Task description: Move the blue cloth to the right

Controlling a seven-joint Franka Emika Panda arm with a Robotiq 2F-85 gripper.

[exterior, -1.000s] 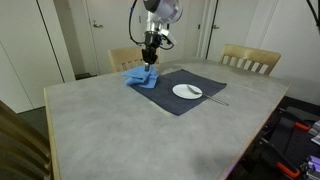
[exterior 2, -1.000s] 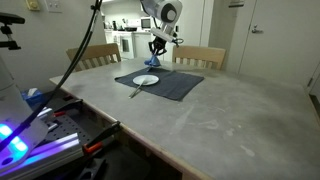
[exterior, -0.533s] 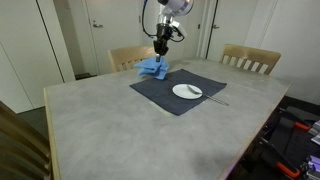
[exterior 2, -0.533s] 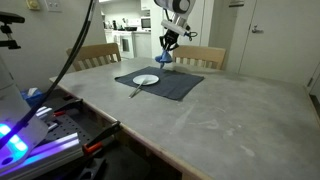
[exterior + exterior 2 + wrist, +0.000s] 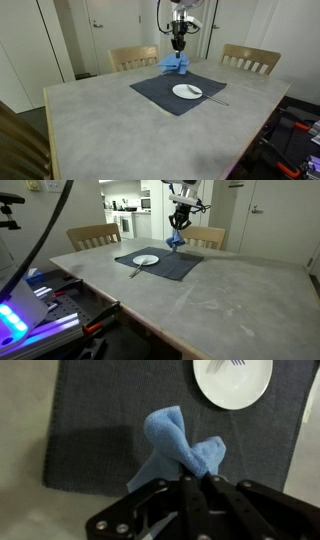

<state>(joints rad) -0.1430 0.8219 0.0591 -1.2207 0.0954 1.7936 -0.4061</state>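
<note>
The blue cloth is hanging clear of the placemat (image 5: 160,90), so I need to move my gripper down toward the bare placemat strip beside the white plate and let go of the cloth.
The blue cloth (image 5: 177,65) hangs bunched from my gripper (image 5: 179,47) above the far edge of the dark grey placemat (image 5: 160,90). It also shows in an exterior view (image 5: 175,241) under the gripper (image 5: 180,223). In the wrist view the cloth (image 5: 172,448) dangles from the shut fingers (image 5: 197,481) over the placemat (image 5: 90,420). The gripper is shut on the cloth.
A white plate (image 5: 187,91) with a utensil (image 5: 214,98) lies on the placemat; the plate also shows in the wrist view (image 5: 232,380). Wooden chairs (image 5: 133,57) (image 5: 249,60) stand at the table's far side. The table (image 5: 110,130) is grey marble-like.
The gripper has carried the blue cloth up off the table and to the right, from beside the placemat's left corner to above its far edge.
</note>
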